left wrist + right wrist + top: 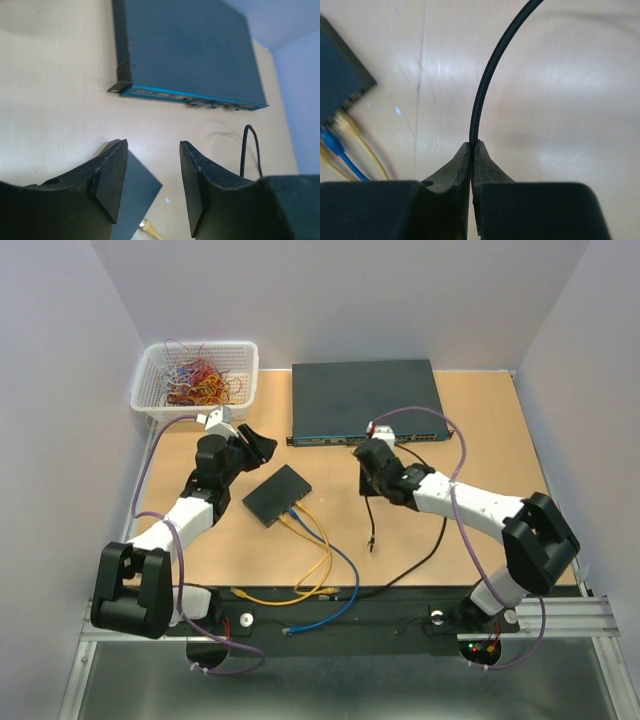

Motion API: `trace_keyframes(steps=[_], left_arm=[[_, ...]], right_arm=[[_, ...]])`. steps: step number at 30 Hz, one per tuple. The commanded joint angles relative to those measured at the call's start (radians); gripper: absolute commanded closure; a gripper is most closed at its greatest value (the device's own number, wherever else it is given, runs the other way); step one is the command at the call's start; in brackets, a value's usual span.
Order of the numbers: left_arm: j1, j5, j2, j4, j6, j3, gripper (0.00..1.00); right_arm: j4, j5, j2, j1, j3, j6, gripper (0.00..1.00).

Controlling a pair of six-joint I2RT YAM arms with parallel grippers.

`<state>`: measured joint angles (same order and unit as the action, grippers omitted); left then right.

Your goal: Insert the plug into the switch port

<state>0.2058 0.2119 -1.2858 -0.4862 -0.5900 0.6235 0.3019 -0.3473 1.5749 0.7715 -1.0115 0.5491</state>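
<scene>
I will next move my right gripper up and outward toward the rack switch's front edge, lift the low plug clear, then release the cable.
My right gripper is shut on a thin black cable, which arcs up and away from the fingertips. In the top view the cable hangs below that gripper and ends in the plug, which lies on the table. The small flat black box sits to the left of it. Its switch port row holds yellow and blue plugs. My left gripper hovers open and empty above the box's far corner.
The large dark rack switch lies at the back. A white basket of tangled wires stands at the back left. Yellow and blue cables trail from the box to the table's near edge.
</scene>
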Motion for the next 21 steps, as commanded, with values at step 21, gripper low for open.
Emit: trace_keyframes(steps=[21], left_arm=[[0.222,0.670,-0.349,-1.550,-0.580,-0.211,0.46]], right_arm=[[-0.030,-0.091,-0.199,-0.127,-0.295,-0.005,1.00]])
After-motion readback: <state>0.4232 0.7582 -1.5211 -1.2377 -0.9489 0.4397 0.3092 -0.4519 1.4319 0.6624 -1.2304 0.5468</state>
